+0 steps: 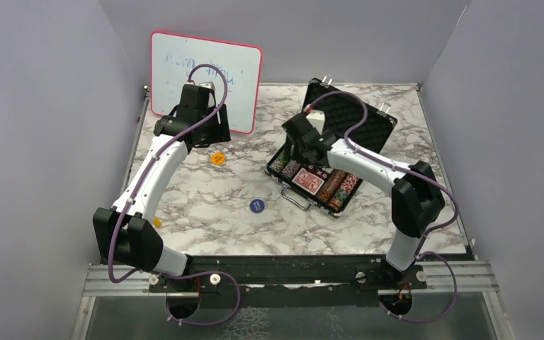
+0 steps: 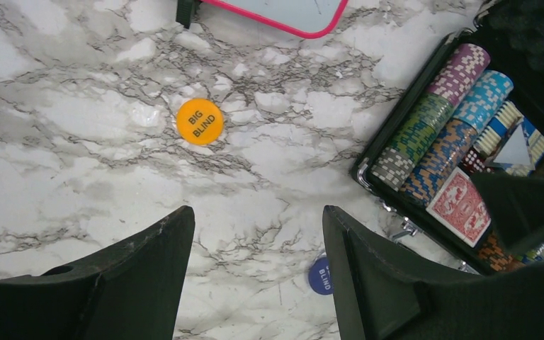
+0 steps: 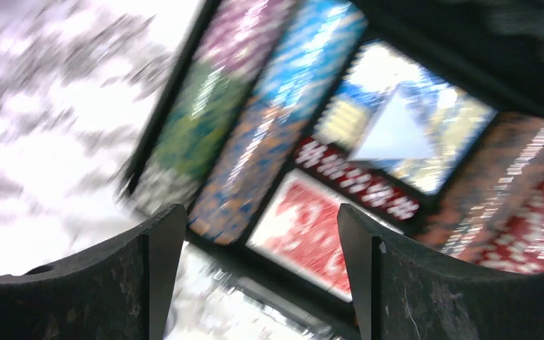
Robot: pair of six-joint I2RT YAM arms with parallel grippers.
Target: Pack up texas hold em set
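My right gripper needs to move back, to the left in the top view, and down to the clear dealer button (image 1: 256, 205) at the blue button's edge, as the clear one is still outside the case (image 1: 368, 127).
The black case (image 1: 368, 127) lies open at the right of the table, lid up with foam lining. Inside lie striped chip stacks (image 1: 340, 188) and red-backed cards (image 1: 309, 180). The orange button (image 1: 217, 159) and the blue button (image 1: 256, 205) lie on the marble. My left gripper (image 2: 258, 234) is open and empty, high above the table; its view shows the orange "BIG BLIND" button (image 2: 200, 121), the blue button (image 2: 319, 275) and the case (image 2: 389, 134). My right gripper (image 3: 262, 234) is open and empty above the case's front; its view is blurred, showing chips (image 3: 255, 134) and cards (image 3: 312, 227).
A pink-framed whiteboard (image 1: 205, 78) stands at the back left behind the left arm. A small orange piece (image 1: 157, 222) lies near the left arm's lower link. Grey walls enclose the table on three sides. The case's metal handle (image 1: 296, 198) points toward the front.
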